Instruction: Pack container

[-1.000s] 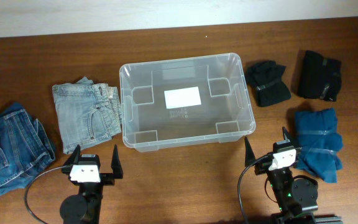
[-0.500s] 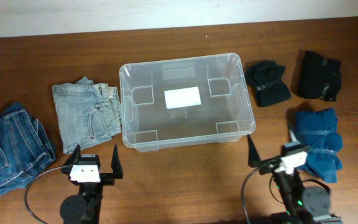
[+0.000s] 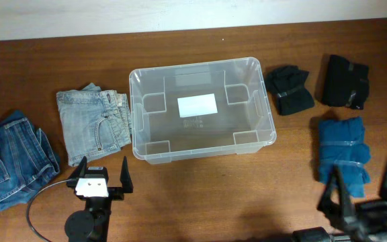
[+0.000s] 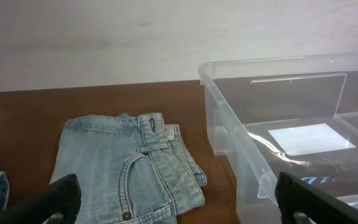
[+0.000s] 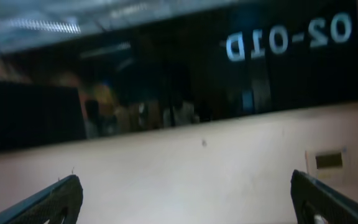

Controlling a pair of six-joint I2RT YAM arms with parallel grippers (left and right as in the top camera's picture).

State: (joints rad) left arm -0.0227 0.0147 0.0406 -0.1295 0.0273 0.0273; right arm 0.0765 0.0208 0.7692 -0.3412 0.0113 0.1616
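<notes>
My right gripper will next move outward to the black garment that is farther away, then tilt down and lower onto its edge (image 3: 361,85) opposite the bin.
The clear container (image 3: 193,66) stands empty in the middle of the table, a white label on its bottom. From the left wrist its near corner (image 4: 241,140) is on the right. My left gripper (image 3: 104,162) rests open at the front left, aimed at the folded light-blue jeans (image 3: 93,124), nothing between its fingers; in the left wrist view those jeans (image 4: 129,168) lie ahead of the left gripper (image 4: 179,200). My right gripper (image 3: 363,179) is open, blurred and raised at the front right, just in front of a folded blue garment (image 3: 343,144). The right wrist view shows the right gripper (image 5: 188,200) facing a wall.
Darker blue jeans (image 3: 12,161) lie at the far left. Two folded black garments (image 3: 289,89) (image 3: 345,82) sit right of the bin at the back. A black cable (image 3: 39,202) loops beside the left arm's base.
The right arm has swung right and toward the front edge, rising toward the camera and tilting its wrist up off the table. The left arm and all clothes are unmoved.
</notes>
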